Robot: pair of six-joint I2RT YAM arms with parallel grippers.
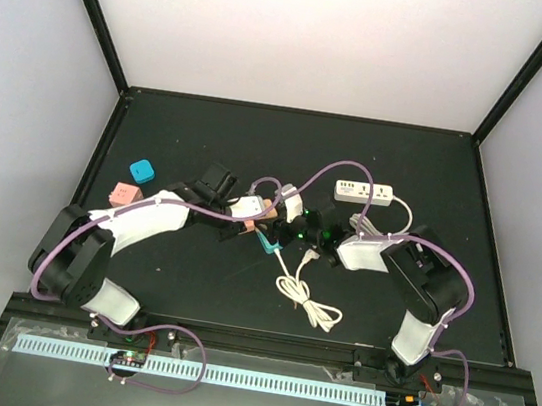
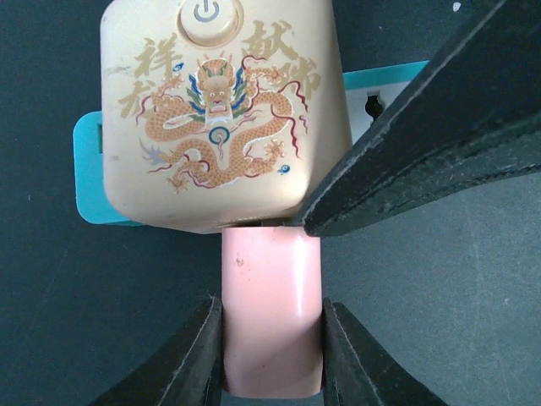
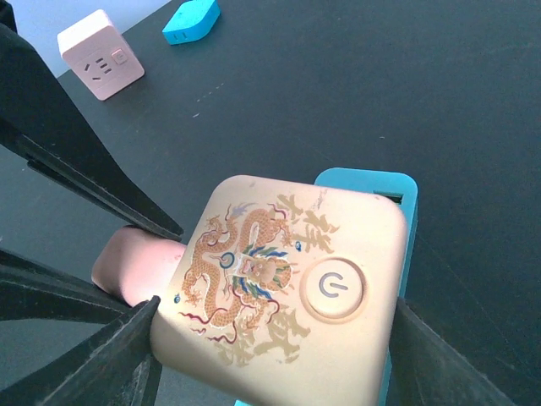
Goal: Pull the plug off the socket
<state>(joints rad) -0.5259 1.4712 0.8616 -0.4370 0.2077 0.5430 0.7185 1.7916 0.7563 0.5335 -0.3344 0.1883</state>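
Observation:
The tabletop is clear beside the blue cube. My left gripper will next pull the plug free, move left in the top view and go down to let go of it there.
A cream socket cube (image 2: 220, 110) with a dragon print and a power button has a pink plug (image 2: 272, 288) joined to its near side. My left gripper (image 2: 270, 338) is shut on the pink plug, one finger on each side. My right gripper (image 3: 275, 330) is shut on the cream socket cube (image 3: 279, 296), with a finger at each of its lower corners. The pink plug (image 3: 135, 264) sticks out to the cube's left. A teal adapter (image 3: 372, 190) lies under the cube. In the top view both grippers meet at mid-table near the plug (image 1: 254, 223).
A pink cube (image 1: 124, 194) and a blue cube (image 1: 141, 171) sit at the left. A white power strip (image 1: 364, 192) lies at the back right. A coiled white cable (image 1: 308, 297) lies in front. The purple arm cables arch over the middle.

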